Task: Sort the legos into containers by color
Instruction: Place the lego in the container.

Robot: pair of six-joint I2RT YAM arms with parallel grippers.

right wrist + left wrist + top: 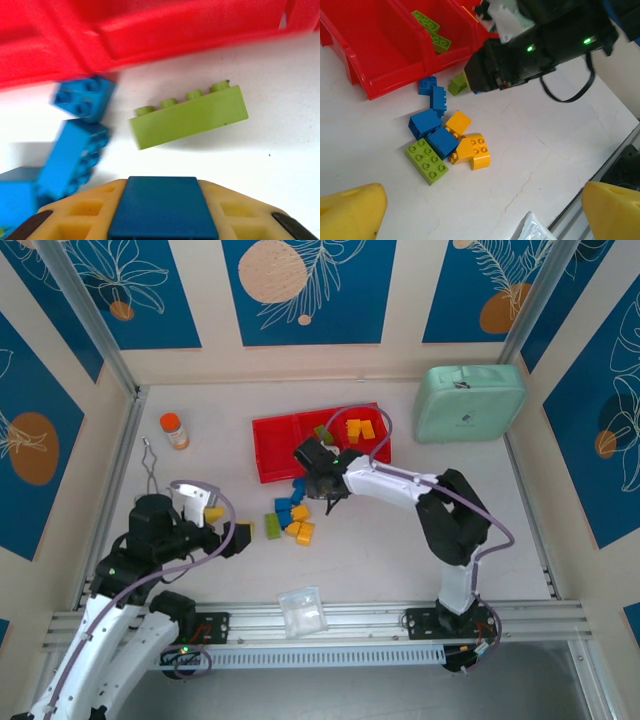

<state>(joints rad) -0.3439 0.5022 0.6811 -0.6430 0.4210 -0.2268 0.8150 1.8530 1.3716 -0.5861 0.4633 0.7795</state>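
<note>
The robot's right hand has to move outward over the red tray's empty section (275,448) on the bottle's side and let go of the blue brick, because the other sections hold green and yellow legos.
The red tray (270,430) lies at the back centre, with green legos (322,433) in its middle compartment and yellow ones (359,428) in the right one. My right gripper (322,485) hovers just in front of the tray, shut on a blue brick (163,206). A green brick (190,117) lies on the table ahead of it, beside two loose blue bricks (82,97). A pile of blue, yellow and green legos (445,142) sits in front of the tray (375,50). My left gripper (482,215) is open, above bare table to the near left of that pile.
A mint-green case (470,402) stands at the back right. An orange-capped bottle (174,430) and a wire tool (150,465) lie at the left. A clear plastic bag (301,611) rests by the front rail.
</note>
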